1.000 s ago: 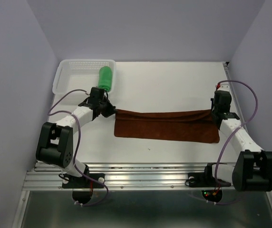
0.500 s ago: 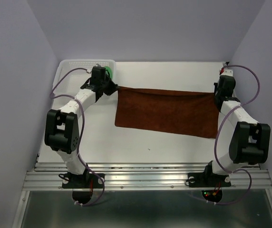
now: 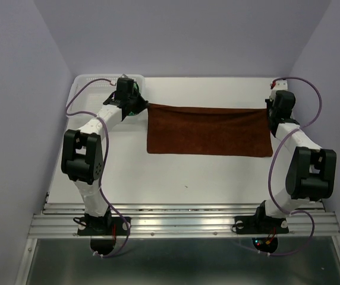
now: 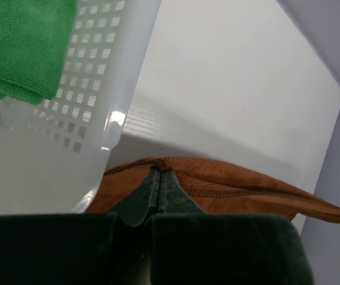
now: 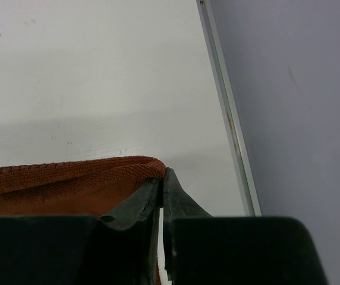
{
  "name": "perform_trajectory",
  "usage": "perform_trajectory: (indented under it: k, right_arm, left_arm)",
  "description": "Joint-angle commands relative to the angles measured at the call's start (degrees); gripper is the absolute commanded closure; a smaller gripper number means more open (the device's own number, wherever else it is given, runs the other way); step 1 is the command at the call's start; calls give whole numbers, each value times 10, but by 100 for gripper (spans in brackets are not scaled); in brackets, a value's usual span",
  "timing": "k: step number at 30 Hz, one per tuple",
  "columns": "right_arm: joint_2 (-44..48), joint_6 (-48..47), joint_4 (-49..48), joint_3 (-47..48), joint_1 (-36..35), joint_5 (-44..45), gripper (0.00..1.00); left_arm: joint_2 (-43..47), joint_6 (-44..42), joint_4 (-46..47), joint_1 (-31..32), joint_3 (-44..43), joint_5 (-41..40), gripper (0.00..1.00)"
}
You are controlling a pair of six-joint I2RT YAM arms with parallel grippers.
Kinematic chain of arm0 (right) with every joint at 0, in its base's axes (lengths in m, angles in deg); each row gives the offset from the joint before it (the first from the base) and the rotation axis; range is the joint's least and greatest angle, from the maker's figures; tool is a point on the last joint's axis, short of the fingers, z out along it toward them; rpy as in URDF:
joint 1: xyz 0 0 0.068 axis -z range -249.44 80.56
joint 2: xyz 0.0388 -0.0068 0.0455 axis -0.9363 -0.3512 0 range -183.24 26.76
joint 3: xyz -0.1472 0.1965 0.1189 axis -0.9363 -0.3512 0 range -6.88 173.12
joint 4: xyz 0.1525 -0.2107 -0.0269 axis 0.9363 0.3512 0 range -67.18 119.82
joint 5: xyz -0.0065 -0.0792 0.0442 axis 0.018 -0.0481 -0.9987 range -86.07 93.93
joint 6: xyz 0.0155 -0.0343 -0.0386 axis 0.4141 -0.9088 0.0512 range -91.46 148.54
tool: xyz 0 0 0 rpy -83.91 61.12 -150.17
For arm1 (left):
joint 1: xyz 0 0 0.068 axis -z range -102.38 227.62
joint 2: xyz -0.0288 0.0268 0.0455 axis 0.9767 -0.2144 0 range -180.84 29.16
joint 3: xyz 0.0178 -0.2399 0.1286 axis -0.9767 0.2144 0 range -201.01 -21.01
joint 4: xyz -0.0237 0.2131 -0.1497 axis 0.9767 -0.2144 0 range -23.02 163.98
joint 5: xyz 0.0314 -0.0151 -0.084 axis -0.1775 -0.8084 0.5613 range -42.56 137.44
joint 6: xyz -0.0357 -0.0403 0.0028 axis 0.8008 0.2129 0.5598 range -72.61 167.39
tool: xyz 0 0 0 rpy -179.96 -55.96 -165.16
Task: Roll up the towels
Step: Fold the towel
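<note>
My right gripper moves back and down onto the towel's near corner by the bar [image 3: 268, 154] next to release, since the towel's near edge lies flat on the table.
The rust-brown towel [image 3: 208, 130] hangs stretched between both arms over the far half of the table, its lower edge on the table. My left gripper [image 3: 144, 107] is shut on its far left corner [image 4: 158, 163], next to the basket. My right gripper [image 3: 270, 110] is shut on the far right corner [image 5: 152, 168]. The green towel [image 4: 21, 44] lies rolled inside the white perforated basket [image 4: 107, 89]; in the top view only a sliver of the green towel [image 3: 135, 89] shows behind the left wrist.
The white basket [image 3: 90, 86] stands at the far left corner of the table. A metal rail [image 5: 226, 113] runs along the right edge, close beside the right gripper. The purple walls enclose the table on three sides.
Both grippers have carried the brown towel's top edge away from the arm bases toward the far side. The towel went from a low narrow band to a taller, spread sheet.
</note>
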Motion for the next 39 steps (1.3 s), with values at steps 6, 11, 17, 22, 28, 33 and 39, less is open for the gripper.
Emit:
perform_trajectory:
  k: [6,11,17,22,28,33,39]
  right_arm:
    - [70,8,-29,-73,12,7,99]
    - [111,28,-8,-106,12,10,99]
    - [159,52,24,-141,12,19,99]
    - [186,52,45,-165,12,42,99]
    - [193,59,43,-195,12,26,99]
    - [183,69,46,-217,12,37,98]
    - [181,79,46,-228,12,29,96]
  left_arm:
    - [74,-19,16,4,96,-11,100]
    - [104,-12,24,4,147,-12,100]
    - [136,-11,27,7,187,-12,100]
    - [152,-6,31,9,220,-5,100]
    - [164,0,36,14,250,-12,100]
    - [174,3,38,14,277,-16,100]
    - [175,12,47,18,308,-15,100]
